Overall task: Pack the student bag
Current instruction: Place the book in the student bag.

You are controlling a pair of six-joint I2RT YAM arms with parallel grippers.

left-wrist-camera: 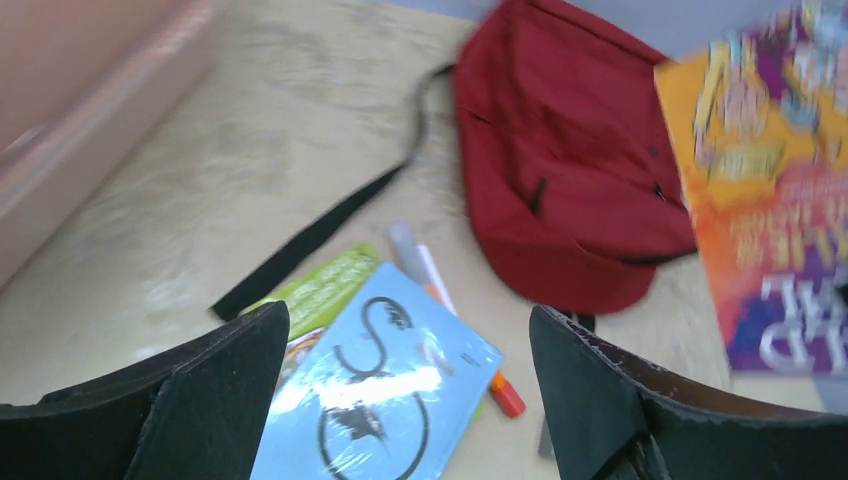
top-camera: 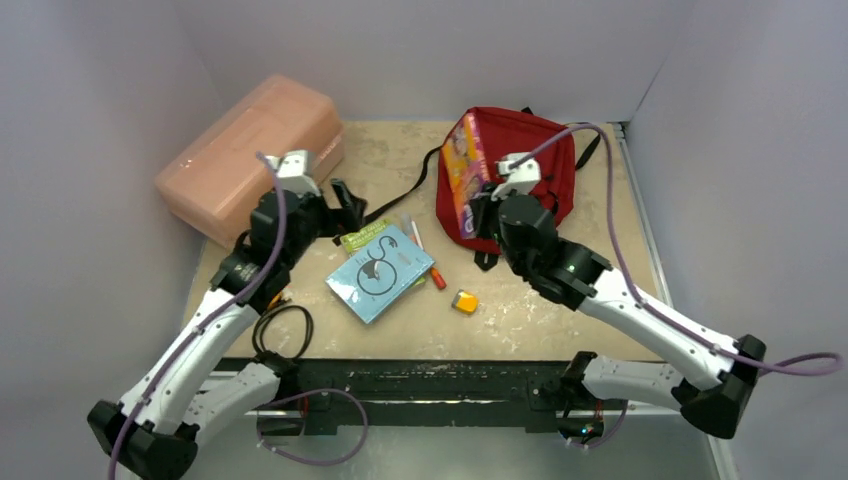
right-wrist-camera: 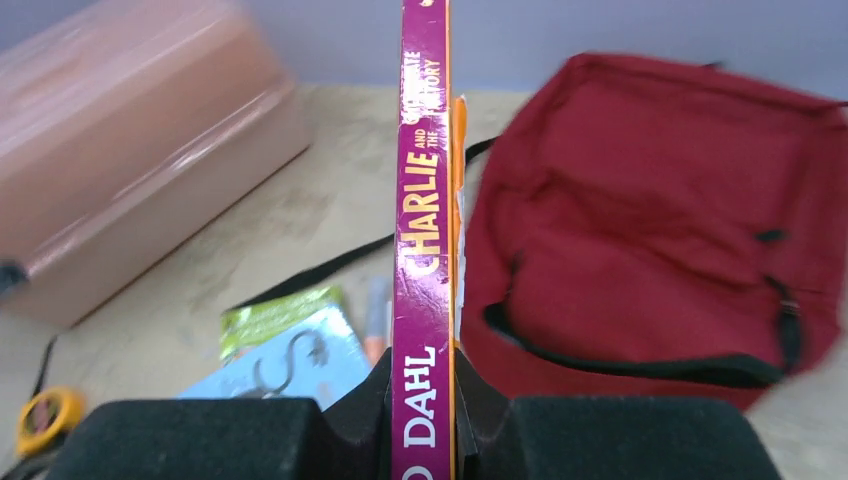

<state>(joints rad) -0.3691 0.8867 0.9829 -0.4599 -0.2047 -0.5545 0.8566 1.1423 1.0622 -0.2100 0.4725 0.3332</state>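
The bag's zipper edge (left-wrist-camera: pixel 660 258) lies below my left gripper and to its right in the top view. I will move the gripper across and down onto it next.
The student bag (top-camera: pixel 540 150), dark red with black straps, lies at the back right of the table; it also shows in the left wrist view (left-wrist-camera: pixel 560 170) and the right wrist view (right-wrist-camera: pixel 650 230). My right gripper (top-camera: pixel 482 212) (right-wrist-camera: pixel 424 385) is shut on a purple and orange paperback (top-camera: pixel 464 168) (right-wrist-camera: pixel 424 200), held upright on edge over the left part of the bag. The book's cover (left-wrist-camera: pixel 770 190) fills the right side of the left wrist view. My left gripper (top-camera: pixel 345 205) (left-wrist-camera: pixel 408 312) is open and empty, hanging above a light blue book (top-camera: pixel 380 272) (left-wrist-camera: pixel 385 390).
A pink translucent box (top-camera: pixel 250 150) stands at the back left. A green booklet (top-camera: pixel 362 236) lies under the blue book, with a white pen (top-camera: pixel 416 236) and an orange-red marker (top-camera: pixel 437 277) beside it. A small orange item (top-camera: pixel 464 301) lies nearer. A black bag strap (top-camera: pixel 400 195) crosses the middle.
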